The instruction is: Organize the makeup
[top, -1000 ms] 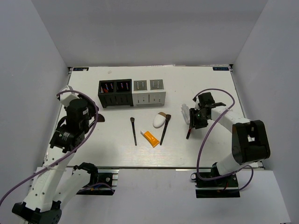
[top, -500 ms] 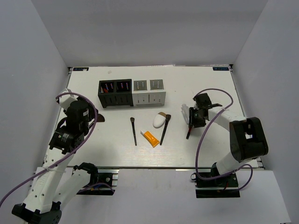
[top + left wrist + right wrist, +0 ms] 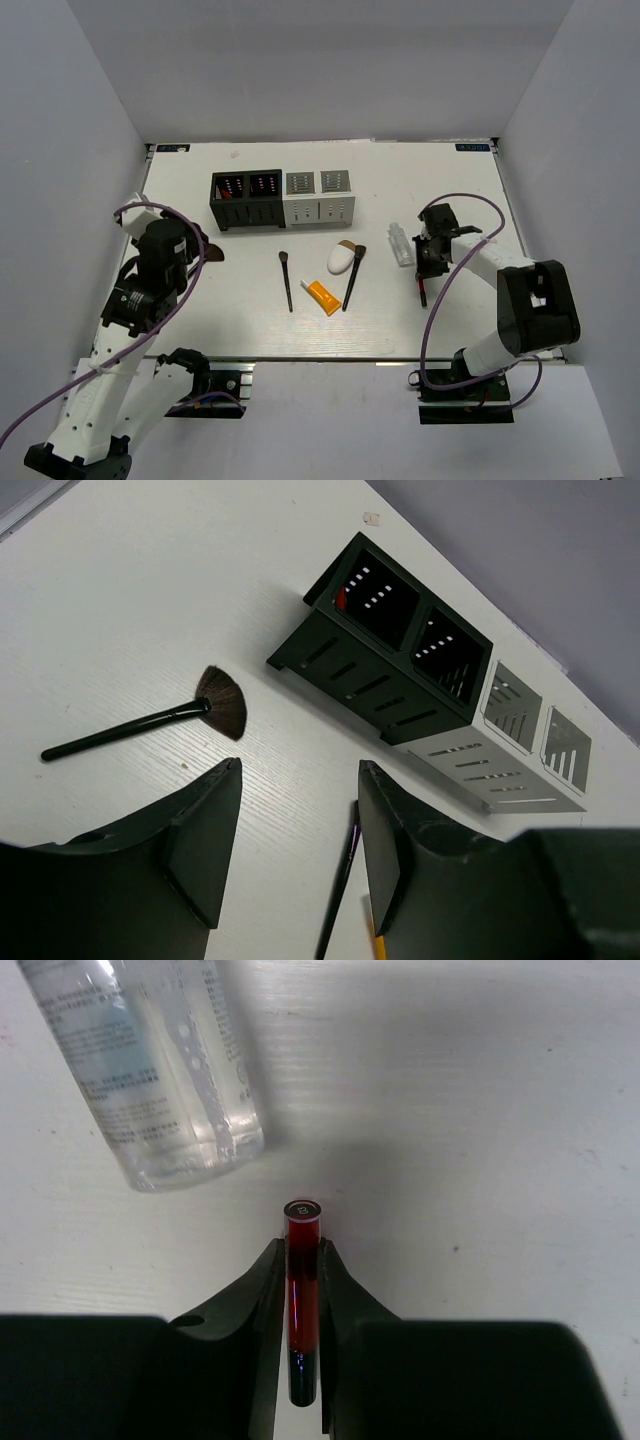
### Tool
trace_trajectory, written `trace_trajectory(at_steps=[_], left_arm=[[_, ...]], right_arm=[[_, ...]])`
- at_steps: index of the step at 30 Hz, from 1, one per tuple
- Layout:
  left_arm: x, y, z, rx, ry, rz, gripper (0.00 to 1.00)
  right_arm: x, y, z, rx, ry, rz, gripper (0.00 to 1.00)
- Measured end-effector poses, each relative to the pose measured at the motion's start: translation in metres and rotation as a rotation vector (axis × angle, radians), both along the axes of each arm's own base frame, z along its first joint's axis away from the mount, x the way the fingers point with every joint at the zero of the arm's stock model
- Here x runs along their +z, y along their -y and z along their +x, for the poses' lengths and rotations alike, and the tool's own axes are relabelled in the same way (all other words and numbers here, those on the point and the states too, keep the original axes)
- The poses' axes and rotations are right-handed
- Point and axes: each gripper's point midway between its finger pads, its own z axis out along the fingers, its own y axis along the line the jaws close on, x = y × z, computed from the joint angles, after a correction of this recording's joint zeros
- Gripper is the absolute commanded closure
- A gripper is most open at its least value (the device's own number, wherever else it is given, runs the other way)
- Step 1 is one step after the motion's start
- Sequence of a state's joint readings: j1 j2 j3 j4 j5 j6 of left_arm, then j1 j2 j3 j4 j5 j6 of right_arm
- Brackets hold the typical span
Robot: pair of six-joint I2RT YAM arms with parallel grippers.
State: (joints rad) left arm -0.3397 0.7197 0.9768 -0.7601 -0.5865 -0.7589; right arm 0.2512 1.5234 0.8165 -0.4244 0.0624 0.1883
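My right gripper will move up, outward and to the left in the top view and let go of the lip gloss tube in the black box's end section [image 3: 230, 186], because red shows inside that section already.
My right gripper [image 3: 303, 1250] is shut on a slim red lip gloss tube with a dark end [image 3: 303, 1290], close above the table. In the top view this gripper [image 3: 431, 260] is right of the small clear bottle [image 3: 400, 244], which lies on its side [image 3: 150, 1060]. My left gripper [image 3: 300, 775] is open and empty above the table [image 3: 196, 248]. A black fan brush [image 3: 215, 705] lies beyond its left finger. A thin black brush [image 3: 287, 280], an orange tube [image 3: 323, 297], a white tan-tipped brush [image 3: 341, 260] and a thicker black brush [image 3: 353, 272] lie mid-table.
A black compartment box [image 3: 248, 198] and a white one [image 3: 320, 197] stand side by side at the back; both show in the left wrist view, the black box [image 3: 400, 650] and the white box [image 3: 520, 755]. Grey walls enclose the table on three sides.
My right gripper has moved right and slightly nearer with the red lip gloss tube, uncovering the clear bottle. My left arm has drifted slightly back toward the near left.
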Motion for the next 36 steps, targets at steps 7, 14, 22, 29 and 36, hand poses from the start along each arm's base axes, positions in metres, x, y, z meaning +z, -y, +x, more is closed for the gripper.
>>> trace_trajectory(at_steps=[7, 14, 22, 29, 36], left_arm=[[-0.001, 0.000, 0.000, 0.000, 0.001, 0.002, 0.39], [-0.005, 0.008, 0.001, -0.055, 0.016, -0.003, 0.33], [-0.013, 0.015, -0.003, -0.091, 0.018, -0.037, 0.33], [-0.013, 0.017, -0.006, -0.092, 0.022, -0.075, 0.33], [-0.009, 0.017, -0.014, -0.078, 0.048, -0.123, 0.33]], right_arm=[[0.011, -0.001, -0.006, 0.101, 0.000, 0.031, 1.00], [0.094, -0.053, 0.015, 0.436, 0.225, 0.267, 1.00], [0.234, -0.163, 0.069, 0.927, 0.640, 0.496, 1.00], [0.272, -0.309, 0.136, 1.196, 0.824, 0.633, 1.00], [0.257, -0.423, 0.135, 1.303, 0.977, 0.744, 1.00]])
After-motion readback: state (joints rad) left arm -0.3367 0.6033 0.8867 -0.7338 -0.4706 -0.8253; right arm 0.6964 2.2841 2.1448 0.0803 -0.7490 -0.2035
